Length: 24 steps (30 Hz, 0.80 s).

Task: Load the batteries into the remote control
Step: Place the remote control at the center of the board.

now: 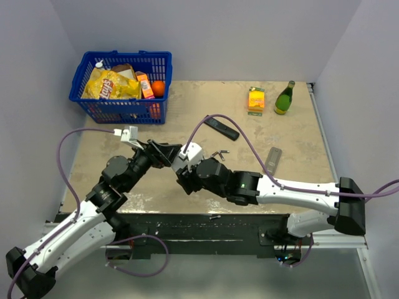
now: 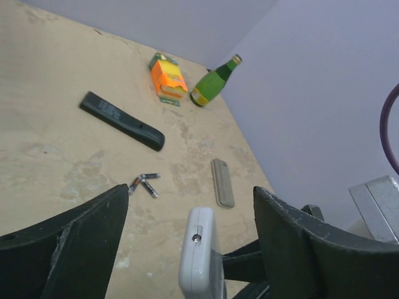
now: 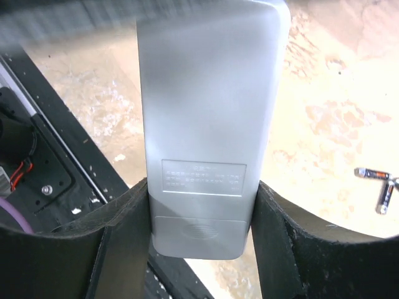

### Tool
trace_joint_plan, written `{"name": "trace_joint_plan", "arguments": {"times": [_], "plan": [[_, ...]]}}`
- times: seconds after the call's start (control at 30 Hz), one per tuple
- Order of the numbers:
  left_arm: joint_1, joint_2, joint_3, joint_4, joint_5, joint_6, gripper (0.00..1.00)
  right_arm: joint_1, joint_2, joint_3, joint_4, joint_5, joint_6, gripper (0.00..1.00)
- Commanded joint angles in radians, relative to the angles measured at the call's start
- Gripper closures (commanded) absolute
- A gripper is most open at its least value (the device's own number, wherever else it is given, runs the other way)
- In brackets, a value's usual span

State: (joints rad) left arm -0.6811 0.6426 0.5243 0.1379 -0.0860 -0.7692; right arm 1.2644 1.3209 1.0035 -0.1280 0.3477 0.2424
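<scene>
The white remote goes outward in my right gripper and down onto the tabletop near the blue basket next for release, as that spot lies bare.
My right gripper [image 3: 202, 187] is shut on the white remote control [image 3: 209, 124], whose back faces the camera with the battery cover [image 3: 199, 233] closed. In the top view that remote [image 1: 190, 152] sits between the two wrists, held by my right gripper [image 1: 186, 169]. My left gripper [image 2: 190, 199] stands open around the remote's end [image 2: 198, 249], with a gap on each side; from above the left gripper [image 1: 169, 156] sits just left of the remote. The batteries [image 2: 143, 182] lie loose on the table, also visible as batteries [image 3: 379, 185] and batteries [image 1: 219, 152].
A black remote [image 1: 222, 129] and a flat grey piece [image 1: 273, 159] lie on the table. An orange box [image 1: 256, 98] and a green bottle [image 1: 285, 98] stand at the back right. A blue basket [image 1: 124, 55] of groceries sits at the back left.
</scene>
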Motion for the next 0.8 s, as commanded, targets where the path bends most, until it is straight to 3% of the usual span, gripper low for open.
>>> {"name": "trace_joint_plan", "arguments": {"times": [0.0,0.33,0.57,0.77], "plan": [[-0.001,-0.055,0.092,-0.118,-0.170,0.143,0.13,0.003,-0.052,-0.008,-0.041,0.025,0.037,1.00],[-0.001,-0.181,0.218,-0.360,-0.449,0.344,0.08,0.001,-0.057,-0.008,-0.134,0.054,0.092,1.00],[-0.002,-0.291,0.227,-0.402,-0.521,0.494,0.02,-0.039,0.003,0.040,-0.180,0.024,0.123,1.00],[-0.001,-0.333,0.171,-0.409,-0.558,0.535,0.00,-0.100,0.064,0.075,-0.190,-0.024,0.147,1.00]]}}
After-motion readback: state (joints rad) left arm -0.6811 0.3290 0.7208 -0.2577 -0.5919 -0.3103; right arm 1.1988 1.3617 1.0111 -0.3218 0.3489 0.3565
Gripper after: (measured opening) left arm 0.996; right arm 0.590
